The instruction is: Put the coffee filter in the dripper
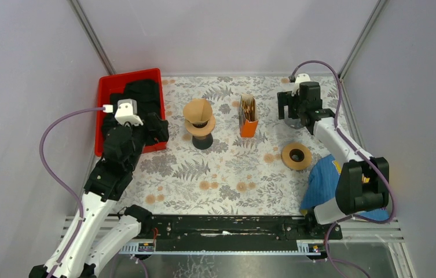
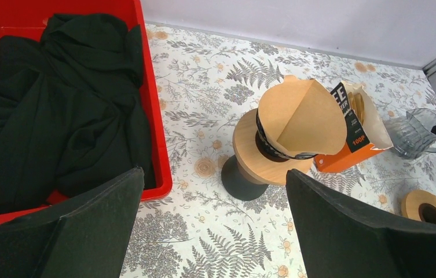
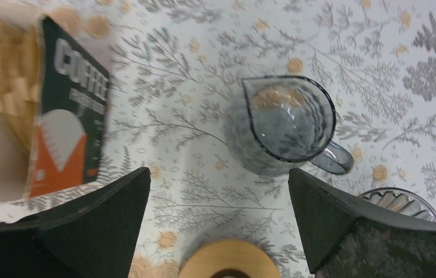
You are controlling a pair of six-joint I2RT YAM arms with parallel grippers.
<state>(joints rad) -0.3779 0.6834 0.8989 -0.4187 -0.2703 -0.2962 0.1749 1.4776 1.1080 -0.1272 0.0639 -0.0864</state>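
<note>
My right gripper lowers and straddles the glass pitcher's rim (image 3: 251, 116) on the side facing the orange box next, since the pitcher stands below my open fingers.
A brown paper coffee filter (image 1: 197, 110) sits tilted in the dripper (image 1: 201, 126), which has a wooden collar on a black base. In the left wrist view the filter (image 2: 302, 119) leans to the right out of the dripper (image 2: 256, 159). My left gripper (image 1: 158, 130) is open and empty, left of the dripper by the red bin; in its wrist view it (image 2: 215, 231) hangs above the bare cloth, with the dripper ahead. My right gripper (image 1: 289, 108) is open and empty at the far right, above a glass pitcher (image 3: 288, 124).
An orange box of filters (image 1: 248, 117) stands right of the dripper. A wooden ring (image 1: 296, 156) lies mid-right and a blue cloth (image 1: 325, 179) near the right arm. The red bin (image 1: 106, 87) holds a black cloth (image 2: 59, 98). Another glass piece (image 3: 400, 202) lies near the right wall.
</note>
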